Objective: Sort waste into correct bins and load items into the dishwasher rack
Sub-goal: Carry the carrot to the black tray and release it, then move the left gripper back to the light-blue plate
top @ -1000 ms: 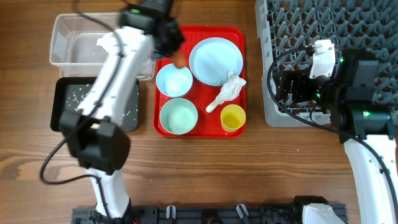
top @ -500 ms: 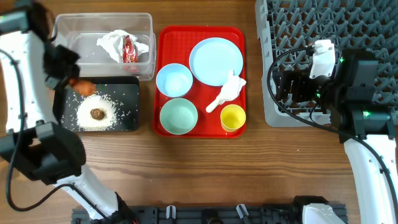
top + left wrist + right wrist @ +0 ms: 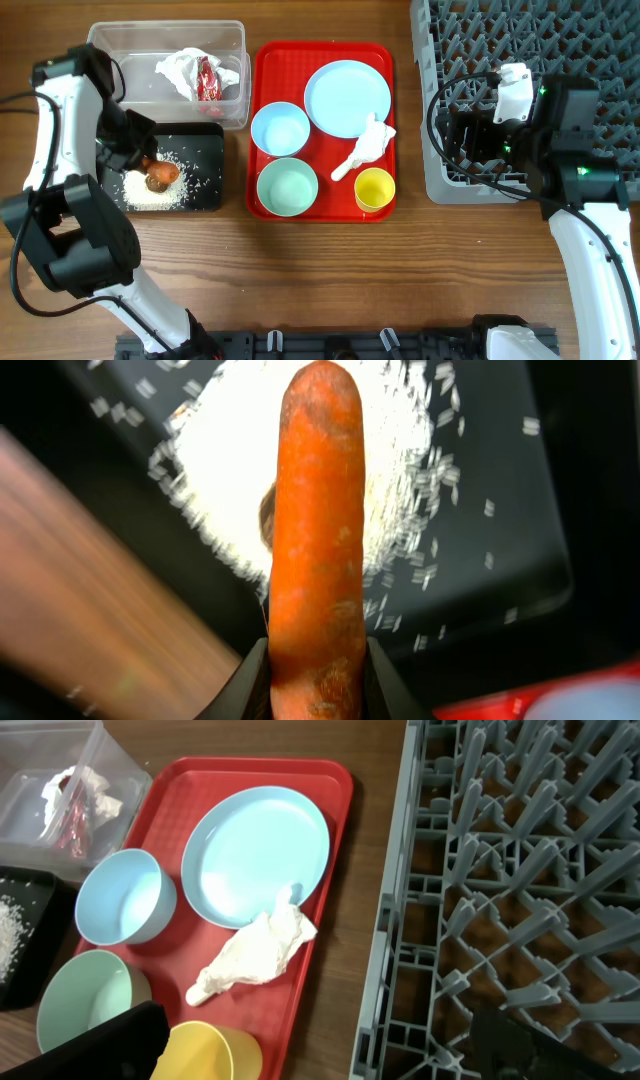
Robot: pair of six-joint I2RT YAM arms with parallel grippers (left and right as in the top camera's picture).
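Note:
The brown lump is below the orange carrot, so the left gripper will next lower the carrot toward the red tray, onto the black tray's barer side [image 3: 204, 160] [image 3: 449, 582].
My left gripper [image 3: 143, 160] is shut on the orange carrot piece [image 3: 315, 540], held low over the black tray [image 3: 208, 150]. Below it lie a pile of white rice [image 3: 400, 450] and the small brown lump [image 3: 159, 180]. The clear tub [image 3: 120, 60] holds a crumpled napkin [image 3: 178, 68] and the red wrapper [image 3: 208, 78]. My right gripper [image 3: 320, 1050] is open with nothing in it, hanging at the left edge of the grey dishwasher rack [image 3: 540, 50]. The plate [image 3: 255, 855], blue bowl [image 3: 120, 900], mint bowl [image 3: 85, 1005] and yellow cup [image 3: 215, 1055] sit apart from it.
The flat red tray [image 3: 322, 52] carries the dishes and a second crumpled white napkin [image 3: 372, 140], with a rounded white tip sticking out of its lower end. Bare wooden table [image 3: 400, 280] runs along the front. A narrow strip of table separates the red tray from the rack.
The left arm swung from above the red tray out to the left with the carrot, then came back in over the rice in the black tray. The right arm stayed still.

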